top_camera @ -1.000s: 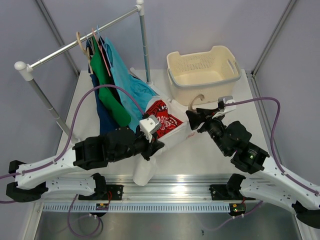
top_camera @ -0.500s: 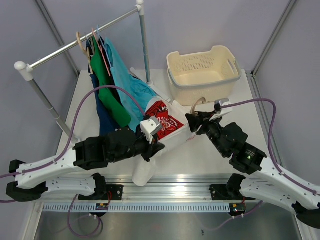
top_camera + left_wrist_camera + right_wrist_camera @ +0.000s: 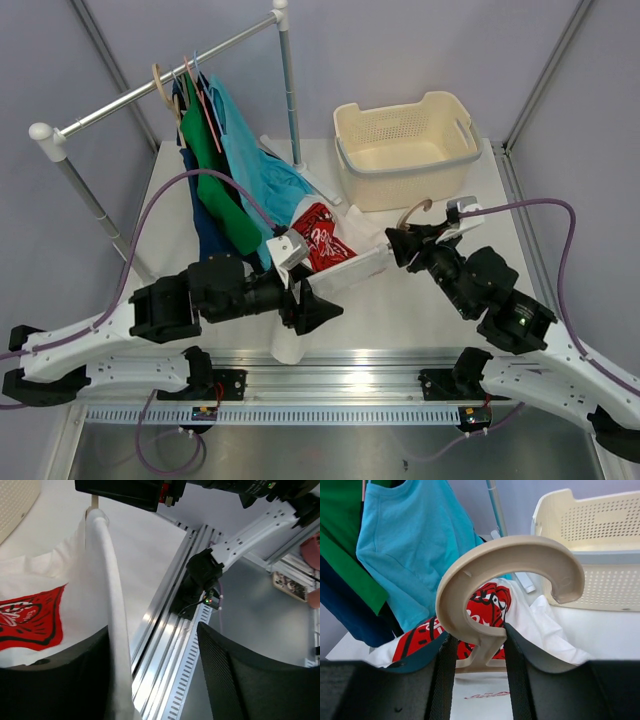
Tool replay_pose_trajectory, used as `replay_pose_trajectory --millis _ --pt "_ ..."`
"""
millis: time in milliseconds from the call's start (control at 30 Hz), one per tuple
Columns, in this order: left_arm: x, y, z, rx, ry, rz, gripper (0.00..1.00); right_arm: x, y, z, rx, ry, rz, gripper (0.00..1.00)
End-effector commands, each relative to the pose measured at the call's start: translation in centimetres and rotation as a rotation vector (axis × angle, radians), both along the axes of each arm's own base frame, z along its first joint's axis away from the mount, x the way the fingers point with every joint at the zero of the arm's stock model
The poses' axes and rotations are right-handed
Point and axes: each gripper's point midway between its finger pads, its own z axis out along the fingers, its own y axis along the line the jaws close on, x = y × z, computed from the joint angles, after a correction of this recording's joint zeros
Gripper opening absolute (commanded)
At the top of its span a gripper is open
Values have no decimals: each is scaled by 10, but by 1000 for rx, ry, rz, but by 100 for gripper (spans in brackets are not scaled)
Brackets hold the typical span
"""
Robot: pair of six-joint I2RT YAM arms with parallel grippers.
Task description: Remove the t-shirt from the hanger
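I need to center the open fingers of my left gripper around the white fold of t-shirt next. Then I need to close them on it.
The white t-shirt (image 3: 318, 240) with a red print lies stretched over the beige hanger (image 3: 416, 209) in the middle of the table. One white edge (image 3: 288, 345) hangs over the front rail. My right gripper (image 3: 398, 243) is shut on the hanger's neck, just below its broad curved hook (image 3: 510, 555), with the red print (image 3: 487, 600) right behind. My left gripper (image 3: 322, 310) is open near the front edge. In the left wrist view the t-shirt's hem (image 3: 116, 630) runs along the inner side of one finger (image 3: 55, 680), unclamped, and the gripper (image 3: 155, 680) holds nothing.
A cream basket (image 3: 405, 150) stands at the back right, close behind the hook. A rack (image 3: 290, 90) at the back left carries teal (image 3: 255, 170), green (image 3: 215, 170) and navy shirts. The aluminium rail (image 3: 340, 385) runs along the near edge.
My left gripper has opened and let go of the t-shirt, drawing back toward the front edge. My right gripper has carried the hanger a little to the right and tightened on its neck.
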Motion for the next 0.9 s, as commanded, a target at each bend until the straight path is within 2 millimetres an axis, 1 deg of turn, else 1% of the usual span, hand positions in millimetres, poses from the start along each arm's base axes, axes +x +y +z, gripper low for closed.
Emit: replay_pose_trajectory --millis 0,100,167,200,267,300,433,467,500,567,600,667,700,767,800,833,867 --pt "-19 4 36 -133 -9 -88 69 -13 -36 70 144 -108 -62 0" --pt "-21 11 33 -141 -2 -84 69 -20 -56 87 143 -129 -100 0" --pt "-23 15 32 -147 3 -86 69 -22 -68 91 126 -131 -127 0" --pt "-23 16 31 -148 7 -84 69 -23 -75 98 137 -140 -147 0" --pt "-23 16 28 -145 12 -82 67 -26 -82 102 134 -147 -156 0" --pt "-23 15 25 -138 21 -81 66 -29 -86 108 143 -155 -157 0" --pt "-24 8 15 -111 38 -94 52 -37 -92 116 148 -157 -134 0" --pt "-24 7 15 -110 41 -92 41 -39 -94 118 153 -159 -131 0" --pt "-23 6 12 -101 44 -90 35 -41 -95 119 157 -161 -126 0" --pt "-22 6 10 -97 47 -82 16 -44 -103 121 169 -163 -141 0" --pt "-19 7 9 -97 45 -62 0 -43 -110 121 170 -161 -173 0" --pt "-17 12 8 -105 53 -40 0 -44 -123 123 174 -165 -217 0" --pt "-7 16 8 -107 46 18 0 -44 -133 123 178 -163 -263 0" --pt "-1 29 9 -121 54 77 0 -48 -149 125 186 -169 -306 0" --pt "7 39 12 -138 44 138 0 -50 -160 125 189 -167 -338 0" --pt "12 42 9 -128 46 173 0 -51 -165 125 193 -167 -351 0" --pt "15 53 12 -146 51 209 0 -53 -170 125 198 -168 -363 0"
